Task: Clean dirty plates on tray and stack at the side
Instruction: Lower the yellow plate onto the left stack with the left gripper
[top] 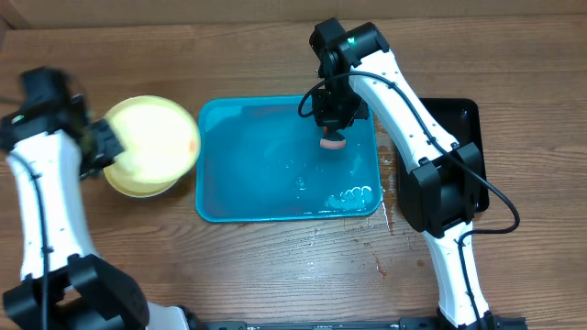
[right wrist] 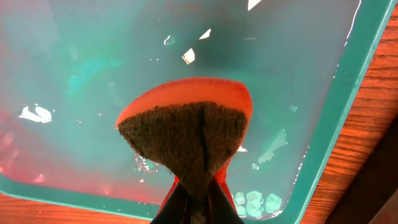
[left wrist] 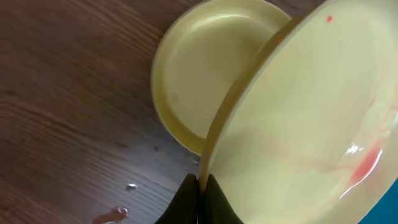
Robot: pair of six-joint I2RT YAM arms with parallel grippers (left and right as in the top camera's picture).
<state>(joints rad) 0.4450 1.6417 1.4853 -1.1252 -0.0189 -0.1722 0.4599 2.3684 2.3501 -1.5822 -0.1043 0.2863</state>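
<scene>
I should next move my left gripper down to set the tilted plate on the second yellow-green plate (top: 139,188) (left wrist: 208,74) and let go of the tilted plate's rim, since the second one lies beneath it on the table.
My left gripper (top: 99,140) is shut on the rim of a pale yellow-green plate (top: 158,136) and holds it tilted, left of the turquoise tray (top: 213,165). In the left wrist view the jaws (left wrist: 200,186) pinch the plate's edge, and the plate (left wrist: 305,112) shows faint red smears. A second yellow-green plate (top: 138,183) lies on the table under it (left wrist: 199,74). My right gripper (top: 332,124) is shut on an orange sponge (top: 332,141) with a dark scouring face (right wrist: 186,130), above the tray's far right part (right wrist: 329,124). No light blue plate is in view.
The tray holds shallow water with foam bubbles (top: 353,194) at its near right corner. A black tray (top: 463,117) lies to the right, behind the right arm. Water drops lie on the wooden table (left wrist: 115,213) near the plates.
</scene>
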